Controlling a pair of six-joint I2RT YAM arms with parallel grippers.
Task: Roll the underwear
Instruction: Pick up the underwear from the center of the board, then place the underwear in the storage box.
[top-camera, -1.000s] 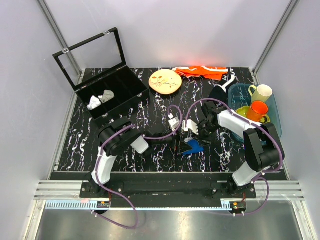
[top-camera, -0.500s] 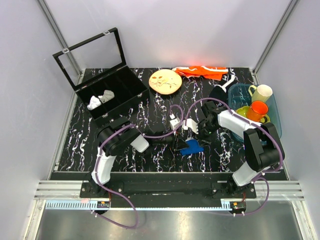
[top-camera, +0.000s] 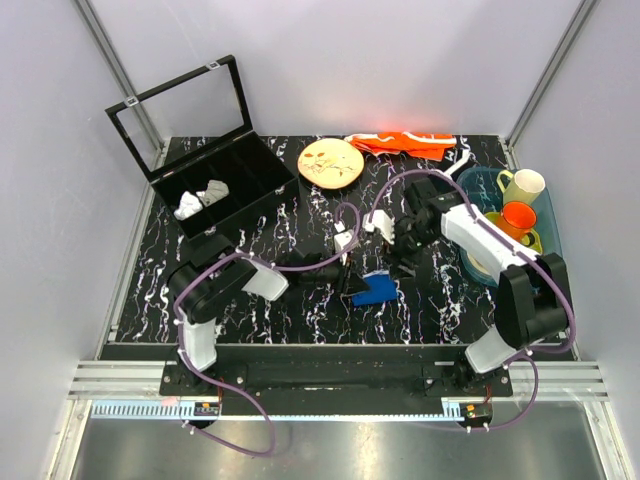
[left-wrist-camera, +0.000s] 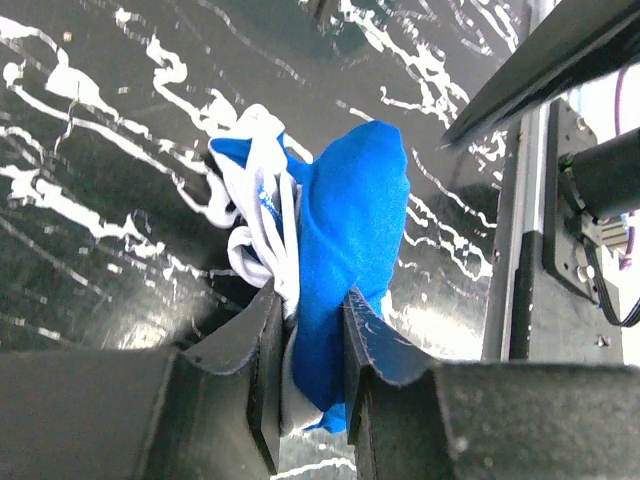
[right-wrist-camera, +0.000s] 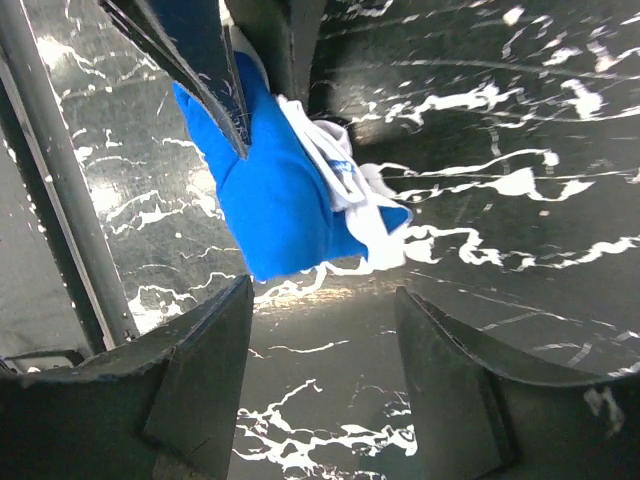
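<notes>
The robot's left gripper next needs to go up and outward over the black box with sections, then come down beside the white cloth pieces and let go of the underwear (top-camera: 377, 290), because that space is empty.
The underwear (top-camera: 377, 290) is a bunched royal-blue bundle with white trim, held up just above the black marbled table near the middle front. My left gripper (top-camera: 352, 284) reaches in from the left and is shut on its near end. In the left wrist view the blue fabric (left-wrist-camera: 350, 210) is pinched between both fingers (left-wrist-camera: 262, 350), with white waistband folds to its left. My right gripper (top-camera: 405, 262) hovers just beyond the bundle, open. In the right wrist view the underwear (right-wrist-camera: 280, 190) lies ahead of the open gripper (right-wrist-camera: 322, 290), with nothing between its fingers.
An open black compartment box (top-camera: 243, 190) holding small white cloth pieces (top-camera: 200, 198) stands at the back left. A wooden plate (top-camera: 331, 163) and an orange cloth (top-camera: 405, 143) lie at the back. A blue bin (top-camera: 548, 250) with cups sits at the right.
My left gripper closed on the underwear and drew back a little to the left. My right gripper let go, opened, and drew back from the bundle toward the far side.
</notes>
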